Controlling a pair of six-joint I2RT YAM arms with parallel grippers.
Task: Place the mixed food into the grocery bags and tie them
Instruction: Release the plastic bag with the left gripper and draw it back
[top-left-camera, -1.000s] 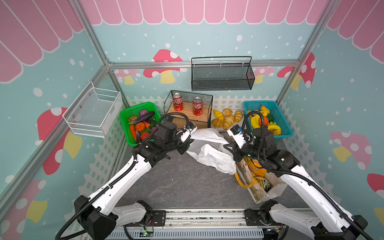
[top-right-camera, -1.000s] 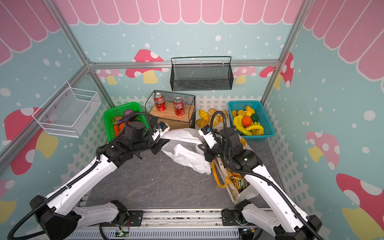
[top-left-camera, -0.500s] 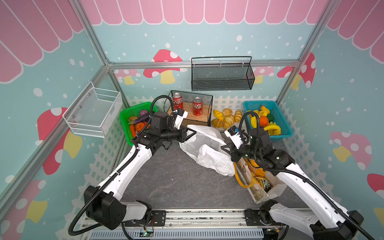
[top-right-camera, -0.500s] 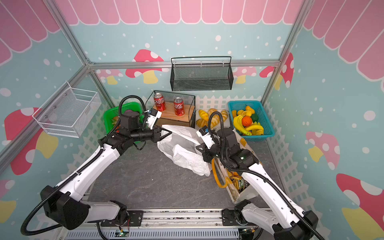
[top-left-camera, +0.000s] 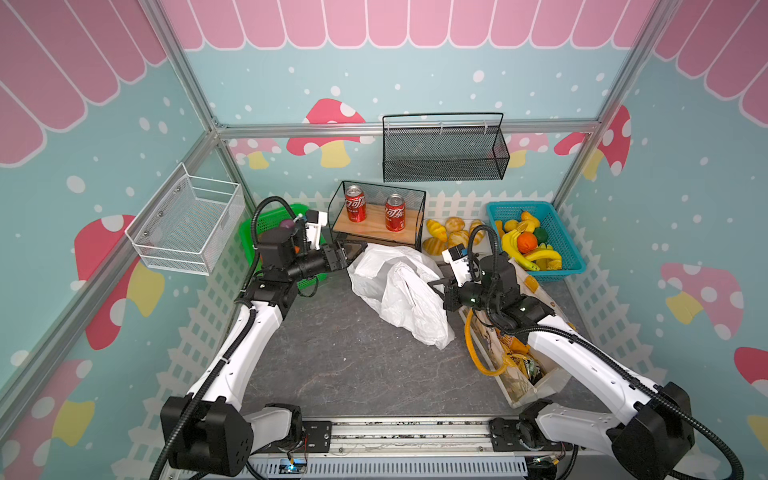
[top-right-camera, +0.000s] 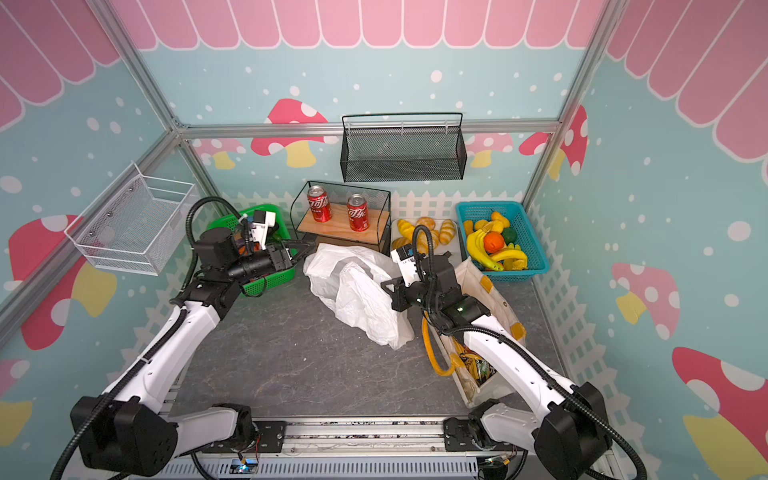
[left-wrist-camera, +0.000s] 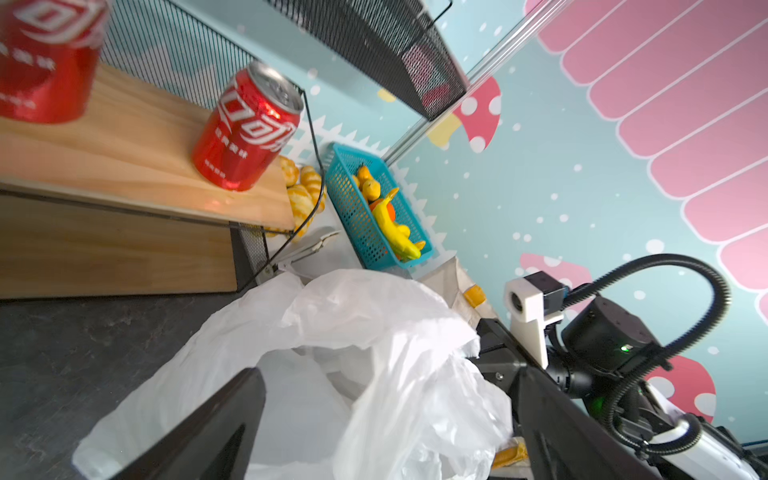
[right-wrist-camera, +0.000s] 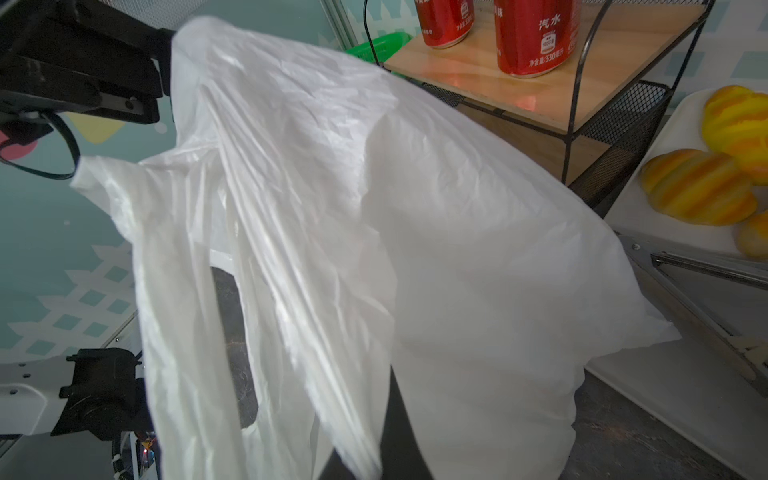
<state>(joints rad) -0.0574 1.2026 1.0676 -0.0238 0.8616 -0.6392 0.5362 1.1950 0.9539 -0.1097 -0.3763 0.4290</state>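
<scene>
I will next swing my left gripper away from the bag's opening and down into the green basket (top-right-camera: 269, 281) to the left of the bag, as the bag's opening is wide open.
In both top views the white plastic grocery bag (top-left-camera: 399, 291) (top-right-camera: 357, 291) lies crumpled in the middle of the table. My left gripper (top-left-camera: 353, 249) (top-right-camera: 301, 249) is open at the bag's far-left rim. In the left wrist view its fingers stand wide apart around the bag's mouth (left-wrist-camera: 386, 374). My right gripper (top-left-camera: 436, 286) (right-wrist-camera: 386, 415) is shut on the bag's right side, with plastic draped over it. The cream tote (top-left-camera: 536, 291) lies under my right arm, with snack packets (top-left-camera: 519, 357) inside. Toy vegetables sit in the green basket (top-left-camera: 266, 220), mostly hidden behind my left arm.
A black wire shelf (top-left-camera: 376, 232) with two red cans stands at the back, just behind the bag. Bread rolls (top-left-camera: 449, 232) and a blue fruit basket (top-left-camera: 536, 241) are at the back right. A white mesh basket (top-left-camera: 187, 224) and a black one (top-left-camera: 444, 149) hang on the walls.
My left gripper swung back and to the left, drawing the bag's rim with it, then opened wide. The right gripper stayed shut on the bag and shifted slightly left.
</scene>
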